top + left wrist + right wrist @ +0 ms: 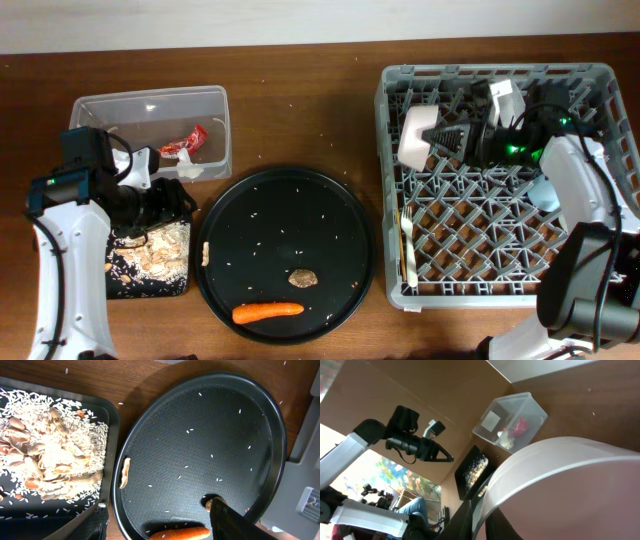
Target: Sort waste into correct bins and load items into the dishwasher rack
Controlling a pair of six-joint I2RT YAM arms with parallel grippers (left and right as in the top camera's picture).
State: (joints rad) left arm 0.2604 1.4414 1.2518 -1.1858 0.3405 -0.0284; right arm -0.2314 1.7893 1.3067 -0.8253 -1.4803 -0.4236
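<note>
I will first move my right gripper to the right in the overhead view, because the white bowl hangs by its edge. Then I can lower the bowl onto the rack's open wires.
My right gripper is shut on the rim of a white bowl, held on edge over the far left of the grey dishwasher rack; the rim fills the right wrist view. A white cup, a light-blue cup and a white utensil are in the rack. My left gripper is open and empty at the black tray's right edge. An orange carrot and a brown lump lie on the round tray. No plate shows, but a thin brown stick lies beside the white utensil in the rack.
The clear tub at the far left holds a red wrapper and a white tissue wad. The black tray holds beige grainy scraps. A small beige scrap lies at the round tray's left rim, with rice grains scattered over it.
</note>
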